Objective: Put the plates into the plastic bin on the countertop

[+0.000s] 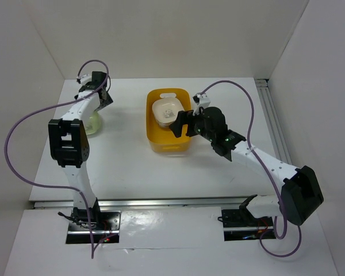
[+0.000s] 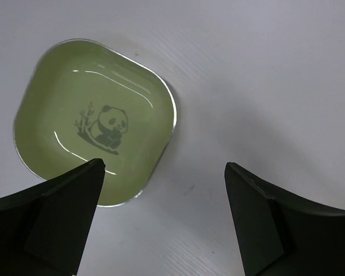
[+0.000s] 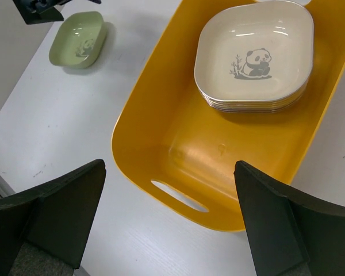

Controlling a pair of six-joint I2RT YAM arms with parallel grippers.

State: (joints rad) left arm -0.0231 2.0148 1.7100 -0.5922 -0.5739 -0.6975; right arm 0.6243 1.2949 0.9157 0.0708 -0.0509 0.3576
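The pale green plate's bin-side rim [image 1: 100, 119] [image 2: 160, 156] is below and back from my left gripper and shows between its open fingers, so the gripper will lower back onto it next.
The orange-yellow plastic bin [image 1: 169, 145] stands mid-countertop. A stack of plates with the cream one [image 1: 165, 110] on top lies in its far half; the right wrist view shows the cream plate [image 3: 254, 54] with a panda motif, the lower plates only as edges. The pale green plate [image 1: 93, 123] lies on the countertop at the left, partly under my left arm. My left gripper [image 1: 103, 99] is open and empty above it, the plate [image 2: 95, 121] just off its left finger. My right gripper [image 1: 181, 123] is open and empty over the bin's near end [image 3: 123, 155].
White walls enclose the countertop [image 1: 126, 161] on three sides. A metal rail [image 1: 274, 123] runs along its right edge. The green plate [image 3: 77, 40] and my left gripper [image 3: 37, 8] show at the top left of the right wrist view.
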